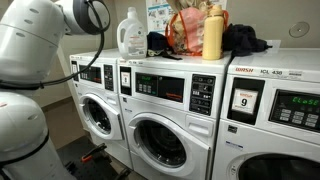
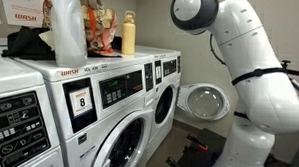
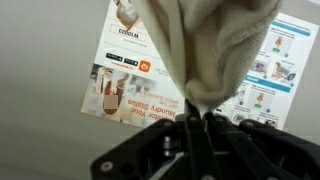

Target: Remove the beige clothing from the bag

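Observation:
The beige clothing (image 3: 215, 50) hangs free, so my gripper should next bring it down to the machine top below the gripper, between white bottle and bag, and let it go.
In the wrist view my gripper (image 3: 195, 125) is shut on a bunch of beige clothing (image 3: 215, 50), which hangs free in front of the wall posters. The patterned red and orange bag (image 1: 185, 30) stands on top of the washing machines and shows in both exterior views (image 2: 96, 27). My arm (image 1: 40, 50) reaches toward the machine tops. The gripper itself is hidden in both exterior views.
A white detergent bottle (image 1: 130, 32) and a tall yellow bottle (image 1: 212, 35) stand beside the bag. Dark clothes (image 1: 245, 42) lie on the machine tops. Front-loading washers (image 1: 160, 120) line the wall. One washer door (image 2: 204, 100) stands open. Posters (image 3: 130, 70) hang on the wall.

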### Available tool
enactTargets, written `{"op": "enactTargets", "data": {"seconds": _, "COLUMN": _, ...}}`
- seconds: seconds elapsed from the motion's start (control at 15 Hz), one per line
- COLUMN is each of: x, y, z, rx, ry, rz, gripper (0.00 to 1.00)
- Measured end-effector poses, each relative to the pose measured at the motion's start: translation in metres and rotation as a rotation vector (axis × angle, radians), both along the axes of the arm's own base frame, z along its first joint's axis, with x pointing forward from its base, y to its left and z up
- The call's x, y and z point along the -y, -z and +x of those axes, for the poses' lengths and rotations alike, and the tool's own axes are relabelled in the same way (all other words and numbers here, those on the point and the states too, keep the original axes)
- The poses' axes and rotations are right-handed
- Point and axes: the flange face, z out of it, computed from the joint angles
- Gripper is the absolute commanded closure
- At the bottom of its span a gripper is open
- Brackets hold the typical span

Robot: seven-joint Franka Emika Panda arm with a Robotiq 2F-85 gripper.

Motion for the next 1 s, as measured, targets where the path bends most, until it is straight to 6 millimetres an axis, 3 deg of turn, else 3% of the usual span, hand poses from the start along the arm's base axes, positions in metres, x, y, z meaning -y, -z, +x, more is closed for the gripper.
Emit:
{"op": "enactTargets", "data": {"seconds": 0.13, "x": -0.012, "y": -0.012, "z": -0.018, "rx": -0.032, "ry": 0.008, "rz": -0.040, "gripper": 0.99}}
{"op": "enactTargets", "data": {"seconds": 0.27, "x": -0.012, "y": -0.016, "z": -0.032, "rx": -0.119, "ry": 0.062, "rz": -0.080, "gripper": 0.99}}
{"op": "enactTargets", "data": {"seconds": 0.67, "x": 0.027, "y": -0.012, "z": -0.075, "rx": -0.472, "ry": 0.202, "rz": -0.098, "gripper": 0.99}}
{"op": "enactTargets", "data": {"seconds": 1.0, "x": 0.044, "y": 0.001, "z": -0.104, "rx": -0.708, "ry": 0.188, "rz": -0.054, "gripper": 0.99}}
